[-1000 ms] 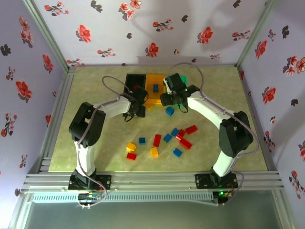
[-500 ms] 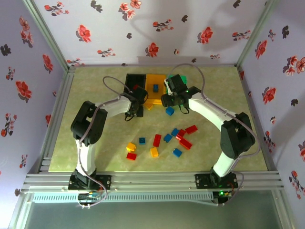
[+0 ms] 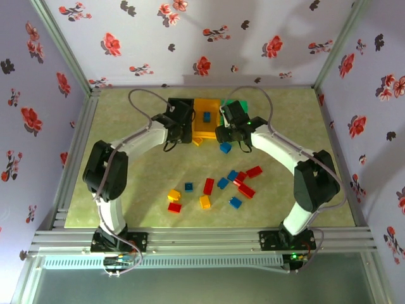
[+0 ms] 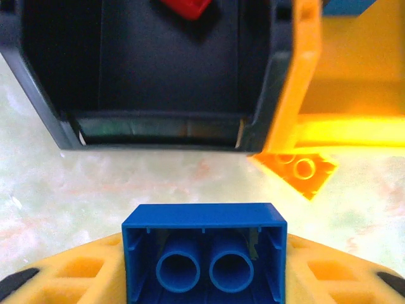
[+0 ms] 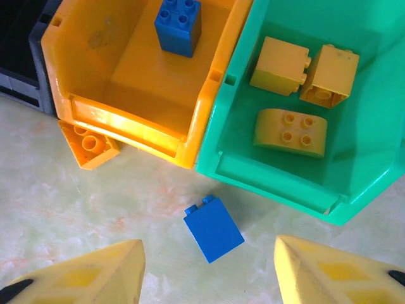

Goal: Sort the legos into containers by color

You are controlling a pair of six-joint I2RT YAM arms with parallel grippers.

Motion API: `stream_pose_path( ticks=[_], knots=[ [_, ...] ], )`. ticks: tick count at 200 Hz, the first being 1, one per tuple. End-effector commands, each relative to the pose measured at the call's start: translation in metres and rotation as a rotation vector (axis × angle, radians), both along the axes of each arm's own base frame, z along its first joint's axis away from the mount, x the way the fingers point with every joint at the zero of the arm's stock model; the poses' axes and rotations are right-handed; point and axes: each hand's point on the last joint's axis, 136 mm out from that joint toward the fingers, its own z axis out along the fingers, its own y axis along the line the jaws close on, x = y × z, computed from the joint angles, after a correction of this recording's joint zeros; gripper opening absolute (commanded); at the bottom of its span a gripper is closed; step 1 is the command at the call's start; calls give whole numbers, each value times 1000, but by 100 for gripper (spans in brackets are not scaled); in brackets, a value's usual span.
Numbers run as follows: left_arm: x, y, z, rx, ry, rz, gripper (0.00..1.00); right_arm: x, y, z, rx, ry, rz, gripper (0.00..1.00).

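The orange container has a blue lego inside, so my left gripper should move outward, past the black container's edge, over the orange container's bottom to release the blue lego.
My left gripper [image 4: 204,269] is shut on a blue lego [image 4: 204,223], its hollow underside towards the camera, just in front of the black container [image 4: 158,123]. A red lego [image 4: 185,6] lies inside that bin. The orange container [image 5: 136,123] holds one blue lego [image 5: 178,19]. In the green container [image 5: 266,171] lie three yellow legos [image 5: 290,133]. My right gripper [image 5: 209,252] is open above another blue lego [image 5: 213,228] on the table in front of the green bin. From above, the left gripper [image 3: 181,130] and the right gripper [image 3: 228,135] both hover at the bins.
An orange lego [image 5: 88,144] lies on the table against the orange bin's front corner. Several loose red, blue and yellow legos [image 3: 209,185] are scattered mid-table nearer the arm bases. Flowered walls close in the table on three sides.
The left gripper closed on the blue lego and moved back towards the black bin. The right gripper barely moved and stayed open.
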Motion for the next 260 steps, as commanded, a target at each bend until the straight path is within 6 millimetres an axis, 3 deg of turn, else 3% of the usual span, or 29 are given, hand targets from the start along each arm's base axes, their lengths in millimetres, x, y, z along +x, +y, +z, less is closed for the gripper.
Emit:
stream_pose_path(
  ticks=[1, 67, 155, 196, 224, 260],
  knots=[
    [3, -1, 28, 15, -45, -37, 37, 1, -7, 14, 15, -44, -39, 57],
    [35, -25, 54, 1, -120, -85, 37, -6, -18, 22, 9, -77, -54, 57],
    [72, -76, 41, -33, -151, -182, 37, -23, -36, 23, -12, -85, -90, 57],
    [82, -94, 31, -60, -147, -209, 45, -30, -42, 17, -15, -71, -104, 58],
    [87, -99, 25, -58, -141, -218, 59, -34, -44, 12, -19, -60, -107, 58],
    [87, -99, 41, -63, -163, -228, 68, -42, -43, 2, -6, -26, -95, 58]
  ],
)
